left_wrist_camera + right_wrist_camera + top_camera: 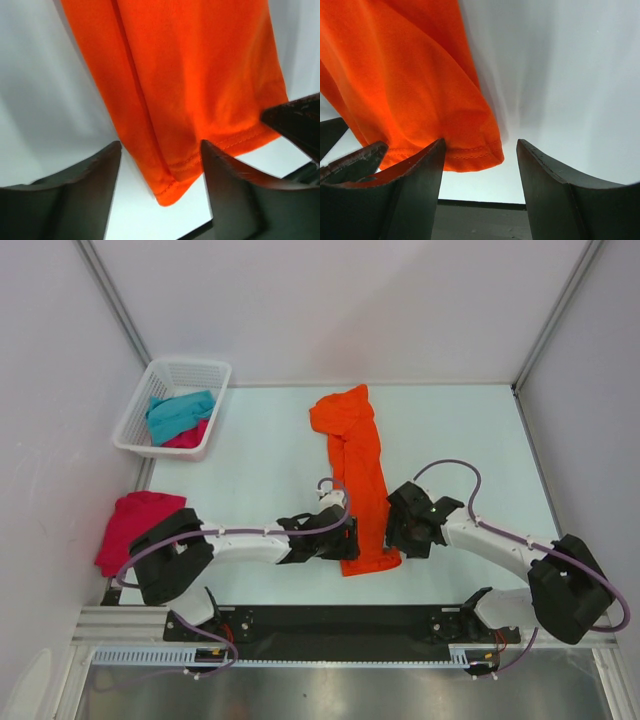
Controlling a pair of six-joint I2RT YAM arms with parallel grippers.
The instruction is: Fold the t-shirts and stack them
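The right gripper next lowers its open fingers around the hem's loose corner (394, 561) (489, 154) and closes, since that corner lies below it, showing between my fingers.
An orange t-shirt (358, 470) lies folded into a long narrow strip down the middle of the table, its hem at the near end. My left gripper (345, 545) is open at the hem's left corner (167, 192), which lies between its jaws. My right gripper (393, 535) is open at the hem's right corner (480, 152), which lies between its jaws. A teal t-shirt (180, 412) and a pink t-shirt (188, 436) lie in the white basket (140, 410). Another pink t-shirt (130, 525) lies at the table's left edge.
The basket stands at the back left corner. A black strip (340, 620) runs along the near table edge between the arm bases. White walls close in the table on three sides.
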